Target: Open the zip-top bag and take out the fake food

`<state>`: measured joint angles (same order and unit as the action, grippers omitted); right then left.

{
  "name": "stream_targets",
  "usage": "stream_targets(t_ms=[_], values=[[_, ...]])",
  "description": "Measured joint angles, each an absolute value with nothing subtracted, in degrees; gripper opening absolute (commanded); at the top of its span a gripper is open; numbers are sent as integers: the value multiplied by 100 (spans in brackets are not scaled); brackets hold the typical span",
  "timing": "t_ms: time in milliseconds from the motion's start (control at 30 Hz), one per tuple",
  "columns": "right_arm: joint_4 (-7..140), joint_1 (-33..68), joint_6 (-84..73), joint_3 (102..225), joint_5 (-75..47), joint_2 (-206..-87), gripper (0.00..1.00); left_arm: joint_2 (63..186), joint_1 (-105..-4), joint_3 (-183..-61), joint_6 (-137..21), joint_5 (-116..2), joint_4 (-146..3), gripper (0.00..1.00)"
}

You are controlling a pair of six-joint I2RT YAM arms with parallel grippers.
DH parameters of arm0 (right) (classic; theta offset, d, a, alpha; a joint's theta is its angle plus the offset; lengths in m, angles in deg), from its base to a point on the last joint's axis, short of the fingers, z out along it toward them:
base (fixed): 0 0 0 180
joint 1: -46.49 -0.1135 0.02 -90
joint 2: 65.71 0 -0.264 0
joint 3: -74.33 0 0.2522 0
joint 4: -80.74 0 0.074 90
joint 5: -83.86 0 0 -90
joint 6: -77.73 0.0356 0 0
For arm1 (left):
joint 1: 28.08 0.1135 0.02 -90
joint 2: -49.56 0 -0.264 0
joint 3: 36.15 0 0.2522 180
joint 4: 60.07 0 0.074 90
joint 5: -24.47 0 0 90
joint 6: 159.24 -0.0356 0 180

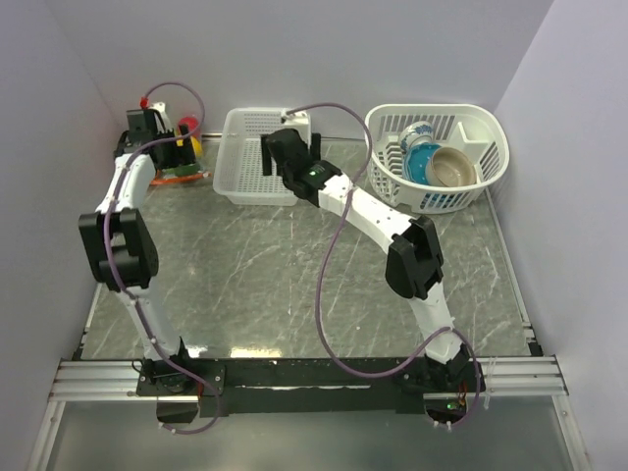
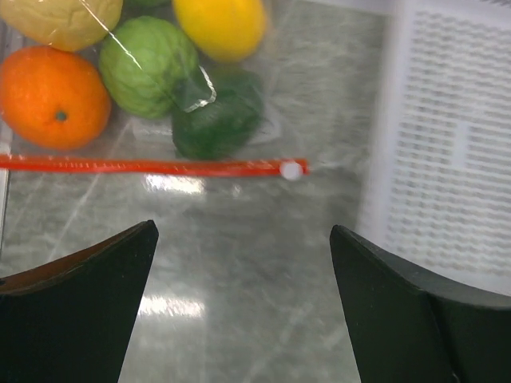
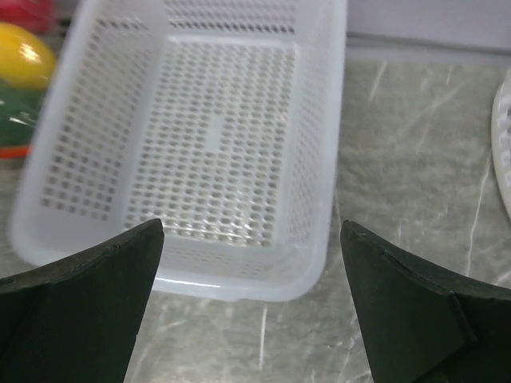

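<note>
The robot's right gripper should next move its open fingers down and toward the round white basket, astride the tray's rim on that side, because that rim sits off-center between them.
The clear zip-top bag (image 2: 263,120) lies flat on the table in the left wrist view, its red zip strip (image 2: 152,166) shut with a white slider (image 2: 292,169) at the right end. Inside are fake fruits: an orange one (image 2: 52,96), a light green one (image 2: 148,65), a dark green one (image 2: 217,116), a yellow one (image 2: 219,25) and a pale one (image 2: 64,20). My left gripper (image 2: 243,235) is open and empty just short of the strip; in the top view it (image 1: 167,147) hangs over the bag (image 1: 182,175) at the far left. My right gripper (image 3: 251,231) is open and empty above the near rim of the white tray.
A white slotted rectangular tray (image 1: 257,157) stands right of the bag; it also shows in the right wrist view (image 3: 200,136) and at the right of the left wrist view (image 2: 455,144). A round white basket (image 1: 494,152) with blue and tan dishes stands far right. Walls close in on three sides.
</note>
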<state>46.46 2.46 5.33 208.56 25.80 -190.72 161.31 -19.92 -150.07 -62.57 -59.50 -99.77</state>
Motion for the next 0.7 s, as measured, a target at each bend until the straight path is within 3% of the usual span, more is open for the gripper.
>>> stream_targets(t_ms=[333,700], values=[[4288,1256,1539,20760,1912,-19398,95,17641,-2034,-15857,-6902,-6455,-9527,97],[4166,1210,1906,20980,1112,-19992,89,17593,-2602,-14255,-7800,-7181,-8283,97]])
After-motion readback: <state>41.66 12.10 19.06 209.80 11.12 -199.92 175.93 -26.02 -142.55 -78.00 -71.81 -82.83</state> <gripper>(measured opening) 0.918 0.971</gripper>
